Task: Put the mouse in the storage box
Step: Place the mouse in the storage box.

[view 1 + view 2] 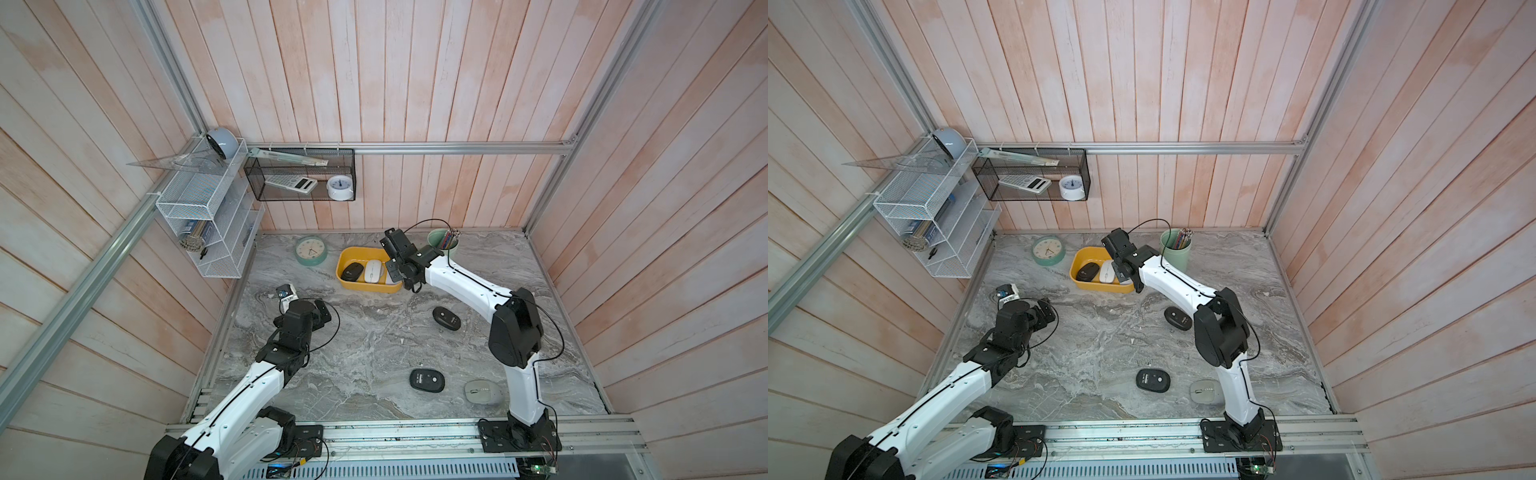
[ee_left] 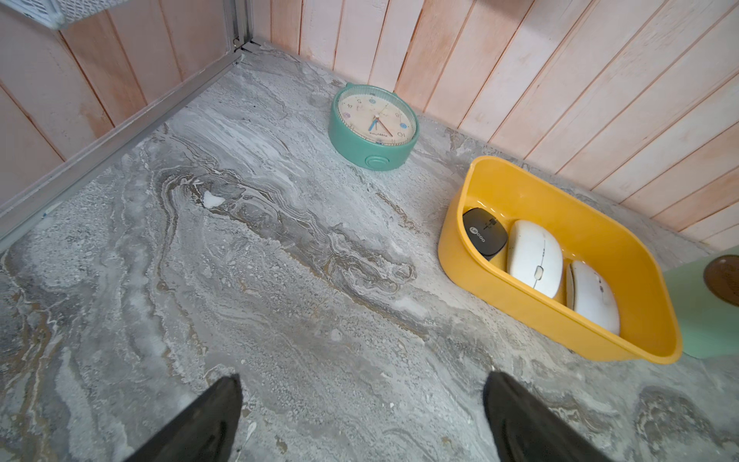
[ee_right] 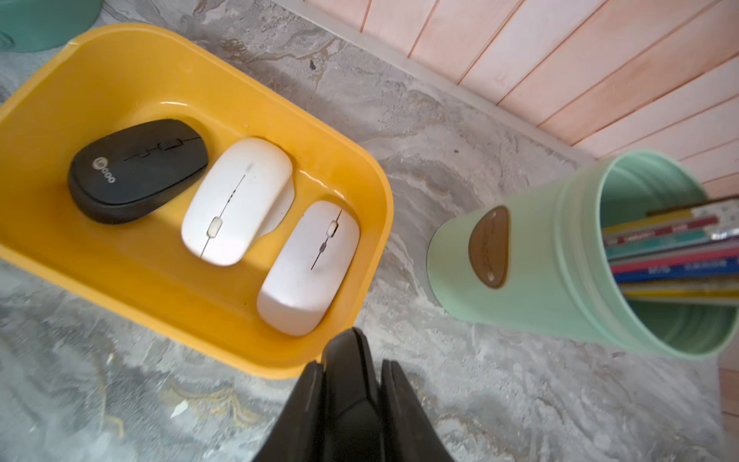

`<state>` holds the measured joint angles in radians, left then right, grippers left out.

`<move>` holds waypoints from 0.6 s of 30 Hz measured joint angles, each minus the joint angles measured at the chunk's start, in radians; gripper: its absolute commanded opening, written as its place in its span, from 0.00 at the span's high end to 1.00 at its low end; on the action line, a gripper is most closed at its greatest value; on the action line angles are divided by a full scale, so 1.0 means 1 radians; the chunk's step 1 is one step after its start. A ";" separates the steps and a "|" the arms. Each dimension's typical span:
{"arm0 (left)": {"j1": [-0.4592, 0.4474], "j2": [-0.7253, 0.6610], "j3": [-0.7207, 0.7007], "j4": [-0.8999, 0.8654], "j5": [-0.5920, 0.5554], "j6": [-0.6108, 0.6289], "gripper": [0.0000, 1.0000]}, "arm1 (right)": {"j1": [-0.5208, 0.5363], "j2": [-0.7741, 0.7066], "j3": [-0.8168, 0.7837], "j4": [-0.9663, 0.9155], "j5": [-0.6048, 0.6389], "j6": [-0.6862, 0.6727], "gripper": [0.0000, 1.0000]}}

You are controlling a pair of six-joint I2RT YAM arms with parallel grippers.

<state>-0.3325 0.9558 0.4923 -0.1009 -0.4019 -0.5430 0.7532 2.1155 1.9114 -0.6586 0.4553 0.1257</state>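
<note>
The robot's right gripper will next carry the thin mouse outward over the storage box's rim and down onto the right-hand white mouse, to let it go there.
The mustard-yellow storage box (image 1: 347,254) (image 3: 120,60) sits near the back wall and holds a black mouse (image 3: 136,170) and two white mice (image 3: 236,200) (image 3: 308,268). My right gripper (image 3: 351,362) (image 1: 392,266) hovers over the box's right end, shut on another black mouse (image 3: 346,384) held edge-on between its fingers. In both top views, two black mice (image 1: 446,318) (image 1: 427,379) and a grey mouse (image 1: 482,392) lie on the marble table. My left gripper (image 2: 363,376) (image 1: 286,296) stands open and empty above bare table, left of the box (image 2: 560,312).
A teal clock (image 1: 311,250) lies left of the box. A mint-green pen cup (image 1: 443,243) (image 3: 540,260) with pencils stands close to its right. A black mesh basket (image 1: 299,174) and a white wire rack (image 1: 208,216) hang on the walls.
</note>
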 measured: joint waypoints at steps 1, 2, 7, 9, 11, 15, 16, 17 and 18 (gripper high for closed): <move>0.000 -0.004 0.000 -0.001 -0.001 0.000 0.00 | 0.003 0.039 0.048 0.000 0.024 -0.031 0.84; 0.000 -0.008 0.000 -0.004 -0.001 0.000 0.00 | 0.005 0.079 0.095 0.002 0.045 -0.063 0.84; 0.000 -0.011 0.000 -0.008 -0.002 0.000 0.00 | 0.012 0.252 0.307 0.003 0.129 -0.204 0.84; 0.000 -0.010 0.000 -0.010 -0.002 0.000 0.00 | 0.014 0.316 0.389 0.002 0.153 -0.253 0.83; 0.000 -0.010 0.000 -0.014 -0.005 0.000 0.00 | 0.014 0.383 0.481 -0.003 0.179 -0.303 0.83; 0.000 -0.010 0.000 -0.016 -0.010 0.000 0.00 | 0.019 0.472 0.568 0.015 0.225 -0.401 0.81; 0.000 -0.010 0.000 -0.016 -0.011 0.000 0.00 | 0.022 0.484 0.568 0.016 0.235 -0.425 0.81; 0.000 -0.010 0.000 -0.016 -0.013 0.000 0.00 | 0.024 0.491 0.568 0.021 0.245 -0.442 0.80; 0.000 -0.010 0.000 -0.016 -0.015 0.000 0.00 | 0.026 0.503 0.568 0.027 0.256 -0.462 0.80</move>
<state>-0.3328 0.9463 0.4923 -0.1165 -0.4171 -0.5426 0.7792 2.6183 2.4794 -0.6312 0.7116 -0.3359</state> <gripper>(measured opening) 0.999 0.273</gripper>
